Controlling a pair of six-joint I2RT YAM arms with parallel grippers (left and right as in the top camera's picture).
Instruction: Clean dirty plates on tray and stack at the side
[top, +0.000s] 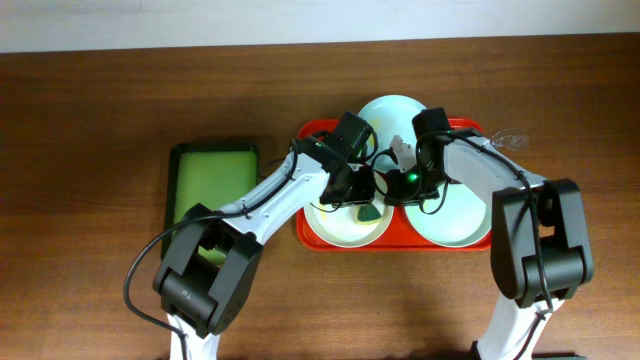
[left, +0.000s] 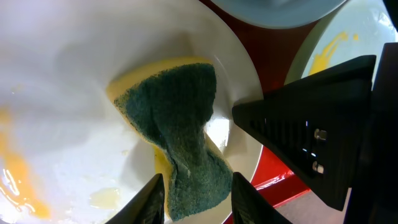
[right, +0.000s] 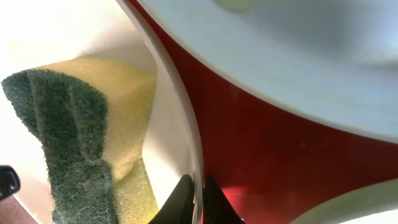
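Observation:
The plate should go up with my right gripper next, then to the right in the overhead view and down onto the bare table beside the red tray, because that spot is open.
Three white plates lie on the red tray (top: 312, 131): one at the back (top: 392, 108), one front left (top: 335, 228), one front right (top: 458, 222). My left gripper (left: 198, 202) is shut on a green and yellow sponge (left: 180, 124) that presses on the front-left plate (left: 62, 93), which has yellow smears. My right gripper (right: 198, 199) is shut on that plate's rim (right: 169, 155). The sponge (right: 74, 137) lies just inside the rim. The front-right plate (left: 329, 53) has a yellow smear. In the overhead view both grippers meet above the tray's middle, left (top: 355, 188) and right (top: 405, 182).
A green tray (top: 210, 180) lies on the brown table left of the red tray. A small clear object (top: 510, 138) lies by the red tray's back right corner. The back plate (right: 280, 56) overhangs the red tray floor (right: 249, 143).

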